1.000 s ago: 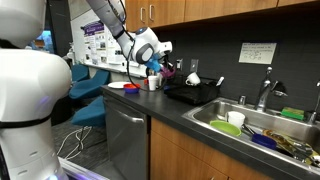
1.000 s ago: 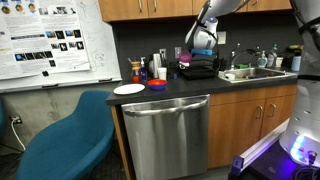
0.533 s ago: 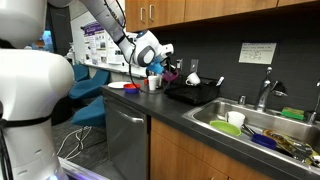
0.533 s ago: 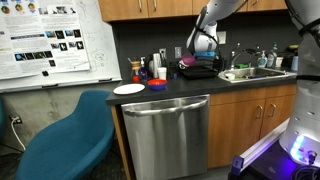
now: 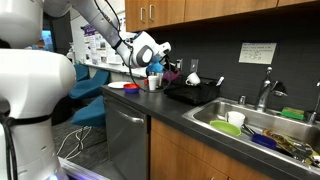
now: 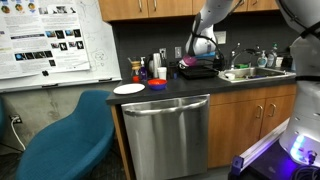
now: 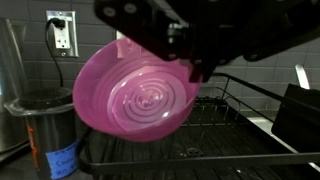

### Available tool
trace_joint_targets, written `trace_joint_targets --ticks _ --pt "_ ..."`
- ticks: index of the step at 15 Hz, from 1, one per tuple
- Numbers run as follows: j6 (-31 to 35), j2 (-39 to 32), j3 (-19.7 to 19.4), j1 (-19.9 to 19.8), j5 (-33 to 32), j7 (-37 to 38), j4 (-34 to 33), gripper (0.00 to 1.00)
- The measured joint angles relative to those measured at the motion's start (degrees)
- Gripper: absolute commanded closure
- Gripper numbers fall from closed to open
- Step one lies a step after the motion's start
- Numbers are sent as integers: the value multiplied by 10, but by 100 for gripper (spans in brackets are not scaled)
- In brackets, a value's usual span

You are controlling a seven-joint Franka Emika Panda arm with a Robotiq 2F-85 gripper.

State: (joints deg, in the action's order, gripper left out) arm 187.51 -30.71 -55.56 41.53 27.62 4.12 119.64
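Note:
The gripper lowers the pink bowl a little toward the black wire dish rack (image 5: 195, 92) next, then releases the bowl's rim, since the rack's empty bottom lies below.
My gripper (image 7: 190, 62) comes in from the top of the wrist view and is shut on the rim of a pink plastic bowl (image 7: 135, 92). It holds the bowl tilted above a black wire dish rack (image 7: 200, 150). In both exterior views the gripper (image 5: 166, 62) (image 6: 200, 52) hangs over the left part of the rack (image 5: 195, 92) (image 6: 198, 70) on the dark counter. The bowl shows as a pink patch under the gripper (image 6: 188, 62).
A white plate (image 6: 129, 89), cups and a red bowl (image 6: 157, 84) stand on the counter left of the rack. A grey container (image 7: 45, 125) stands beside the rack. A sink (image 5: 262, 128) holds dishes. A wall outlet (image 7: 60, 30) is behind. A blue chair (image 6: 75, 135) stands by the dishwasher.
My gripper with the pink bowl has sunk slightly over the dish rack and shifted a little; the arm's upper links have moved. Nothing else has moved.

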Motion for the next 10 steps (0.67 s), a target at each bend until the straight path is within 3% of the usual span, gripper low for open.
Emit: trace_joint_targets --ticks 5,10 --pt "-4 -50 -62 62 0 3 -3 99" --pt "-37 -100 -94 87 0 13 -3 99"
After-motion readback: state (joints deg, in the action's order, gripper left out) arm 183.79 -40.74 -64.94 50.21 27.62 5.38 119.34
